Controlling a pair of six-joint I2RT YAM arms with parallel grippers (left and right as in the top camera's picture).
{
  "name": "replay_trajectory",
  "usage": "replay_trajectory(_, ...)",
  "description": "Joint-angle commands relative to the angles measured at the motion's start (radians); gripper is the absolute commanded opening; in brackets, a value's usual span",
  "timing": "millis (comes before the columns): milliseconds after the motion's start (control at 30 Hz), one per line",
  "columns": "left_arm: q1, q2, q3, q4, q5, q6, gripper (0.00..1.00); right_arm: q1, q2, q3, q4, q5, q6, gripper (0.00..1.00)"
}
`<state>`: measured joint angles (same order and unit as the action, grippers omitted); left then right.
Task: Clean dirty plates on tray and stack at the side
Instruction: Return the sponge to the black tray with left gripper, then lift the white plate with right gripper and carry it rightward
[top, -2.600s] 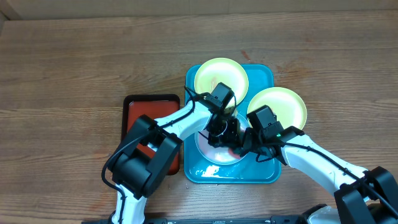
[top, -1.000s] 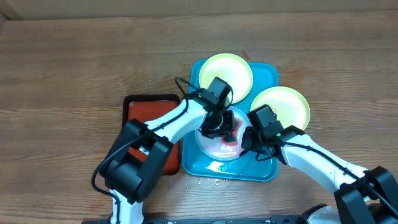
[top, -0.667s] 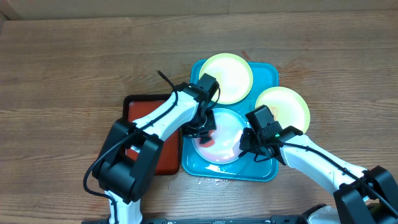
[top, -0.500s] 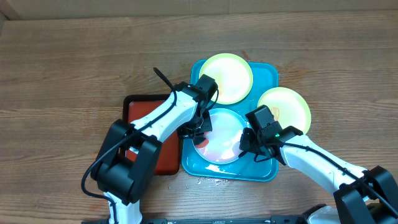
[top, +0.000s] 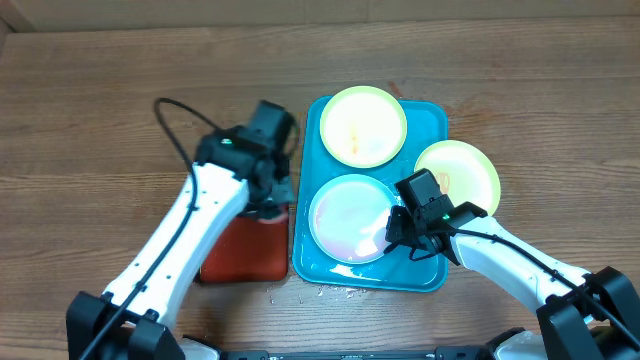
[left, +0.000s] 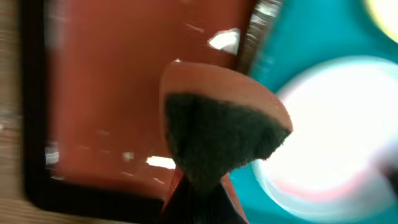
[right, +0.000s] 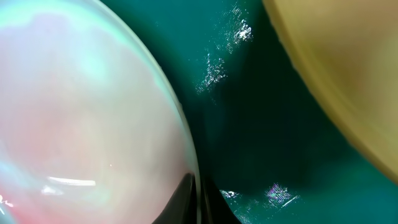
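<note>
I should move my left gripper down, away from the turquoise tray and into the red tray (top: 246, 248) (left: 129, 104), because its open bottom has room to let go of the sponge.
The turquoise tray (top: 433, 268) holds a light blue plate (top: 345, 220) at its front and a yellow-green plate (top: 362, 125) at its back. A second yellow-green plate (top: 462, 170) overhangs the tray's right rim. My right gripper (top: 392, 228) is shut on the blue plate's right rim (right: 186, 143). My left gripper (top: 268, 205) is shut on a sponge (left: 221, 134) with a dark scouring face, above the red tray (left: 118, 99). The blue plate shows a faint pink tint in the left wrist view (left: 336, 124).
A smaller red tray (top: 240, 255) with a black rim lies left of the turquoise tray, touching it. Small wet specks lie on the wood (top: 335, 290) in front of the turquoise tray. Bare wooden table (top: 120, 110) spreads left and behind.
My left gripper has wiped across the blue plate and moved left off it with the sponge, to above the red tray. A reddish smear is still on the blue plate. The right gripper kept its hold.
</note>
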<state>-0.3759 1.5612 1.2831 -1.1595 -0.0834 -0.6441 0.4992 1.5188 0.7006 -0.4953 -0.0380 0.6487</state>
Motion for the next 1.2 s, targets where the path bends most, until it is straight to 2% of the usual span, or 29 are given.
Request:
replay_trajectory(0,0.063,0.025,-0.13,0.051,-0.125,0.043,0.04,-0.003,0.017,-0.009,-0.027,0.037,-0.028,0.04)
replay_trajectory(200,0.108,0.04,-0.348,0.315,0.003,0.116,0.04,-0.003,0.017,-0.009,-0.027,0.037,-0.028,0.04)
replay_trajectory(333,0.108,0.039,-0.351,0.322,0.043,0.117,0.04,-0.003,0.017,-0.007,-0.028,0.036,-0.045,0.04)
replay_trajectory(400,0.11,0.037,-0.311,0.277,0.058,0.117,0.17,-0.003,0.012,0.015,-0.06,0.037,-0.056,0.04)
replay_trajectory(433,0.113,0.031,-0.285,0.246,0.058,0.117,0.27,-0.003,0.006,0.034,-0.085,0.037,-0.068,0.04)
replay_trajectory(467,0.119,0.025,-0.259,0.213,0.058,0.117,0.42,-0.003,-0.001,0.056,-0.11,0.039,-0.083,0.04)
replay_trajectory(500,0.127,0.014,-0.225,0.173,0.056,0.118,0.51,-0.003,-0.011,0.087,-0.146,0.053,-0.087,0.04)
replay_trajectory(667,0.189,-0.065,-0.079,0.038,0.053,0.121,0.64,0.011,-0.045,0.247,-0.293,0.085,-0.181,0.04)
replay_trajectory(800,0.274,-0.159,0.046,-0.047,0.089,0.137,0.78,0.066,-0.047,0.399,-0.39,0.222,-0.231,0.04)
replay_trajectory(967,0.383,-0.264,0.195,-0.132,0.164,0.184,1.0,0.198,-0.047,0.515,-0.34,0.368,-0.331,0.04)
replay_trajectory(1167,0.435,-0.351,0.272,-0.192,0.181,0.196,1.0,0.361,-0.03,0.517,-0.156,0.528,-0.388,0.04)
